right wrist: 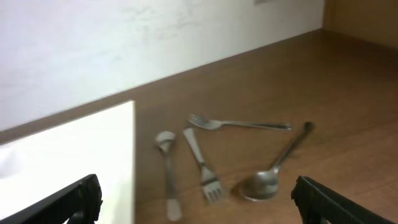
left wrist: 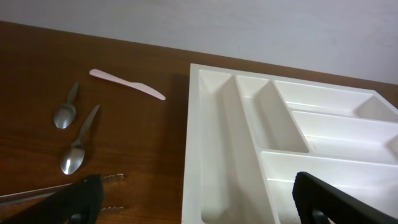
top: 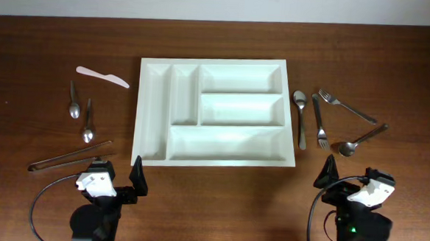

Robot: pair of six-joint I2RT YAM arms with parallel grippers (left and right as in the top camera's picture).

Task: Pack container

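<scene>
I will next move my right gripper outward, tilt it down and bring it down onto the handle near the bowl (top: 301, 117) (right wrist: 168, 164) of the spoon beside the tray.
The container (top: 139, 109), a white cutlery tray with five compartments, lies in the middle of the table with nothing in it. It also fills the right of the left wrist view (left wrist: 211, 143). My left gripper (top: 116, 176) hovers open near the tray's front left corner, its jaws wide apart over the tray edge (left wrist: 199, 202). My right gripper (top: 354, 176) is open too, off the tray's front right corner, holding nothing (right wrist: 196, 202). Ahead of it lie a spoon (right wrist: 168, 174), two forks (right wrist: 202, 165) and a larger spoon (right wrist: 273, 171).
Left of the tray lie a pale pink plastic knife (top: 101, 75), two small spoons (top: 74, 102) (top: 88, 123) and metal tongs (top: 69, 157). On the right lie a spoon (top: 300, 117), two forks (top: 319, 122) (top: 346, 105) and another spoon (top: 358, 140).
</scene>
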